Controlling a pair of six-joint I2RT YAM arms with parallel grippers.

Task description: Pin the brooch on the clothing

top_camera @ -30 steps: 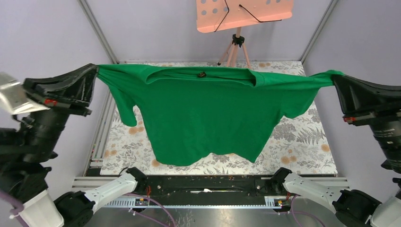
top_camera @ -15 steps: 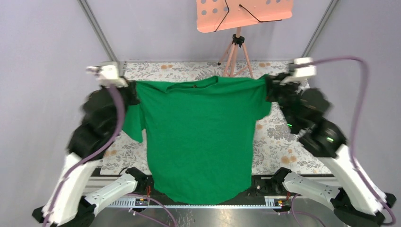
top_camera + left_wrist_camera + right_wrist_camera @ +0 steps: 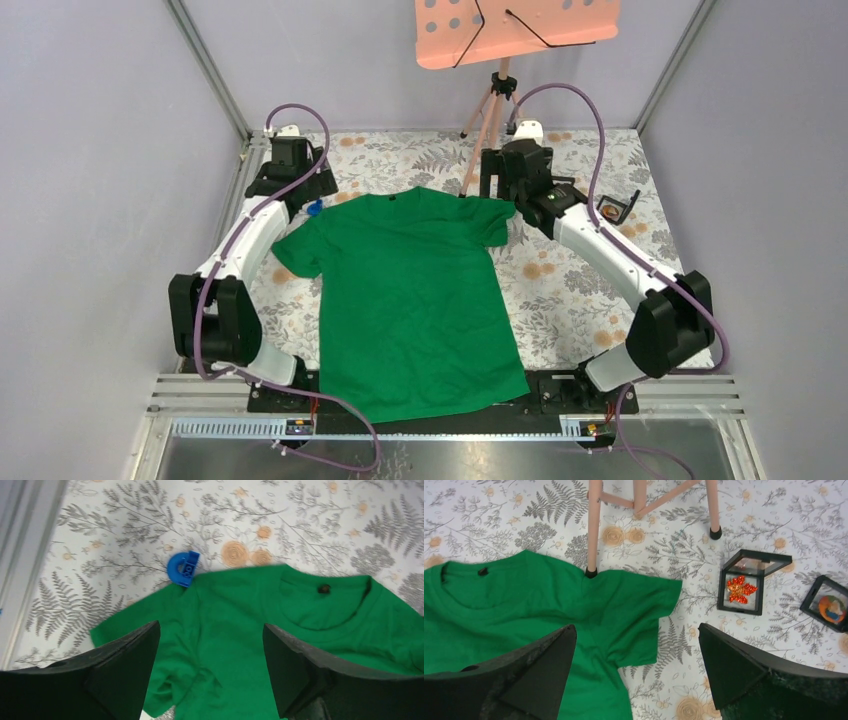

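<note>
The flower-shaped brooch is below the right gripper and to its right in the wrist view, so the gripper will move that way while turning and go down into the brooch's open box.
The clothing, a bright green T-shirt, lies flat on the floral tablecloth, neck towards the back. My left gripper hovers open above its left shoulder, nothing between the fingers. My right gripper hovers open above the right sleeve, also holding nothing. An orange-red flower-shaped brooch sits in an open black box to the right of the shirt. A second black box beside it holds a round colourful piece.
A small blue plastic piece lies at the shirt's left shoulder edge. A pink tripod stand rises at the back; one leg stands on the shirt's right shoulder seam. The shirt's hem overhangs the near rail.
Both grippers held the shirt stretched in the air between them, lowered it onto the table, then opened and let it go. The arms now reach over its shoulders.
</note>
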